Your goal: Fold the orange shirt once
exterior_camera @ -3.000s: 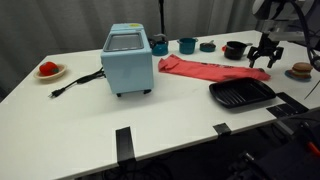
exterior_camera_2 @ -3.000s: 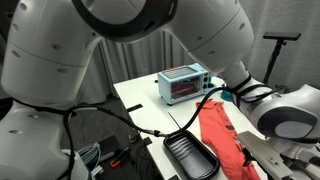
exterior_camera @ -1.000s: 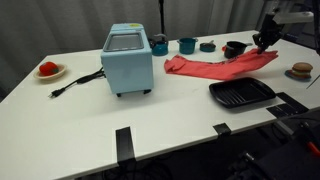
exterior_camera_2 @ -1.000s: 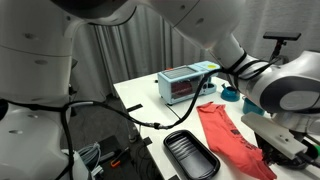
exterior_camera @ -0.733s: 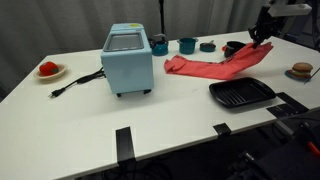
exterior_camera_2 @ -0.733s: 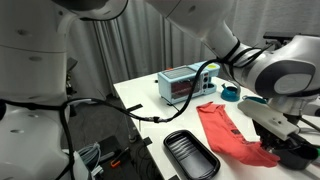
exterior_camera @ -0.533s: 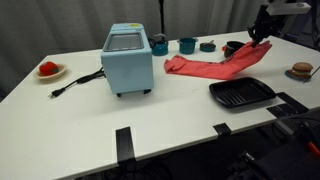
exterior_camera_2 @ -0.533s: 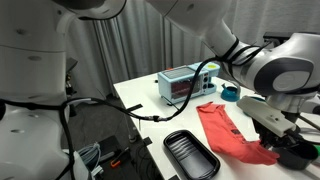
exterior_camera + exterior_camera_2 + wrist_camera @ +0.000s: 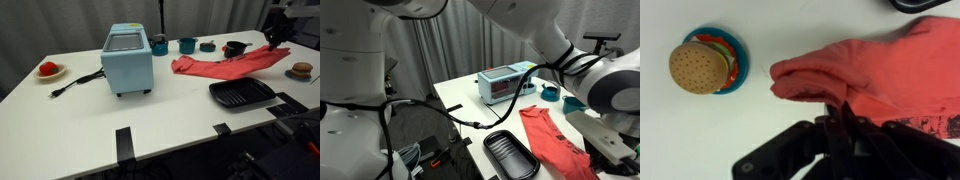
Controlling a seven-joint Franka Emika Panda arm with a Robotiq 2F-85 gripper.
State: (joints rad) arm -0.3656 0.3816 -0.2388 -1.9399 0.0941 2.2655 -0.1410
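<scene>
The gripper lifts and sweeps toward the toaster oven next. It then releases the shirt's raised edge over the shirt's opposite end (image 9: 186, 65), since that end lies flat and uncovered.
The orange shirt (image 9: 225, 64) lies stretched across the white table (image 9: 90, 110) behind the black tray. One end rises off the surface toward my gripper (image 9: 273, 42). In the wrist view my gripper (image 9: 837, 115) is shut on a bunched fold of the orange shirt (image 9: 890, 65), with cloth pinched between the two dark fingers. The shirt (image 9: 556, 140) also shows in an exterior view, beside the tray, with its far end hidden behind the arm.
A light blue toaster oven (image 9: 127, 58) with a trailing cord stands mid-table. A black tray (image 9: 241, 94) lies in front of the shirt. Teal cookware and a black pot (image 9: 234, 48) line the back edge. A burger on a teal plate (image 9: 702, 65) sits close to the gripper.
Three seconds ago the gripper was down at the shirt's end. It has since lifted that end and, in the last half second, moved right, dragging the whole shirt slightly that way.
</scene>
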